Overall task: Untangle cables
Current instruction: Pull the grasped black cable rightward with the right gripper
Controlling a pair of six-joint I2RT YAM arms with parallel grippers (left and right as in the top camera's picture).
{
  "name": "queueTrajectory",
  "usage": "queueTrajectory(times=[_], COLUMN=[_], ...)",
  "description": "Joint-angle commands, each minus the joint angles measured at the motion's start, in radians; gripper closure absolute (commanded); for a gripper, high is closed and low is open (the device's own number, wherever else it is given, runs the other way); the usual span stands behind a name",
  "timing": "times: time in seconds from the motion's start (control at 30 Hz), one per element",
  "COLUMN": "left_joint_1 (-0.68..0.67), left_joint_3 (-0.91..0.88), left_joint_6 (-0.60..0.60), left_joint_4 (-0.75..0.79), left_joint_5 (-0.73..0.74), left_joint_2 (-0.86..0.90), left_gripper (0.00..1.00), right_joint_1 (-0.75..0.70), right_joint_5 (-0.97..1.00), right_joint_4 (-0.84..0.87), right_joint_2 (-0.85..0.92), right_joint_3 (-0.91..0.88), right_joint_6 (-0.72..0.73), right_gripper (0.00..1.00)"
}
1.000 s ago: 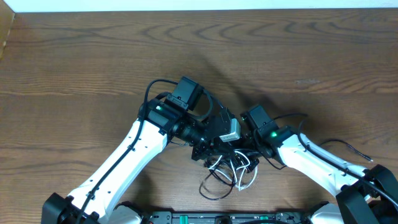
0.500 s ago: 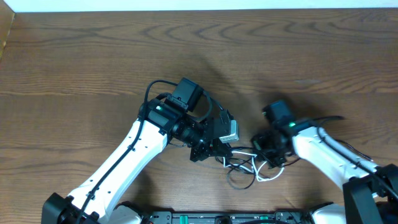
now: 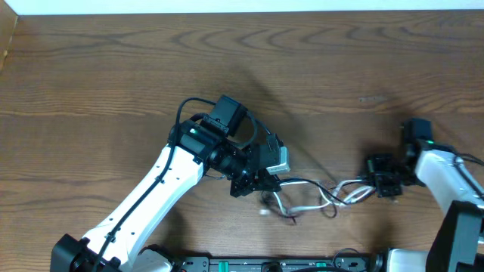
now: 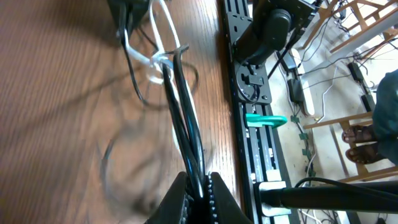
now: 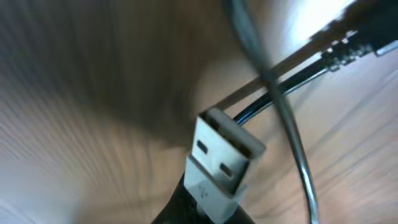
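Observation:
The white cable of the USB plug [image 5: 227, 152] is still tangled with the black cable, so I should move my right gripper further to the right in the overhead view and then let go of the plug.
The cables [image 3: 318, 198], black cords and a white one, stretch in a loose line across the wooden table between my two grippers. My left gripper [image 3: 259, 182] is shut on the left end of the bundle. In the left wrist view its jaws [image 4: 199, 194] clamp two black cables [image 4: 183, 118], and the white cable [image 4: 153, 57] loops beyond them. My right gripper [image 3: 383, 182] holds the right end. In the right wrist view it [image 5: 208, 208] is shut on the white cable's silver USB plug [image 5: 227, 152], with other cords [image 5: 283, 87] crossing behind, blurred.
A black rail [image 3: 302, 265] runs along the table's front edge; it also shows in the left wrist view [image 4: 252, 74] with a green clamp [image 4: 266, 119]. A cardboard edge [image 3: 6, 41] is at the far left. Thick arm wires [image 3: 185, 113] loop by the left wrist.
My right gripper has moved far to the right with the plug, drawing the bunched cables out into a long line. The left gripper has stayed put, still shut on the cables.

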Motion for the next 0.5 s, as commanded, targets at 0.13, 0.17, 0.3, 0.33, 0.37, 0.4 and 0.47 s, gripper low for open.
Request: queueTrajectory(times=[0.13, 0.17, 0.3, 0.33, 0.37, 0.4, 0.47], left_joint_1=[-0.002, -0.002, -0.002, -0.002, -0.002, -0.002, -0.002], left_joint_3=[-0.002, -0.002, -0.002, -0.002, -0.002, -0.002, -0.002], left_joint_6=[0.009, 0.009, 0.006, -0.006, -0.014, -0.026, -0.047], left_joint_4=[-0.006, -0.006, -0.006, -0.006, -0.005, -0.005, -0.005], left_joint_5=[0.009, 0.009, 0.010, 0.010, 0.010, 0.010, 0.010], left_joint_2=[0.006, 0.006, 0.006, 0.006, 0.006, 0.006, 0.006], left_gripper=[0.92, 0.92, 0.93, 0.93, 0.92, 0.93, 0.93], right_joint_1=[-0.134, -0.137, -0.137, -0.137, -0.137, -0.137, -0.137], right_joint_5=[0.186, 0.197, 0.204, 0.214, 0.222, 0.236, 0.253], right_joint_4=[-0.027, -0.027, -0.022, -0.018, -0.013, -0.002, 0.021], right_joint_2=[-0.006, -0.006, -0.006, -0.006, -0.006, -0.006, -0.006], right_joint_3=[-0.008, -0.008, -0.008, -0.008, -0.007, -0.008, -0.007], right_joint_6=[-0.045, -0.045, -0.045, -0.046, -0.049, -0.063, -0.114], right_gripper=[0.99, 0.99, 0.99, 0.99, 0.99, 0.99, 0.99])
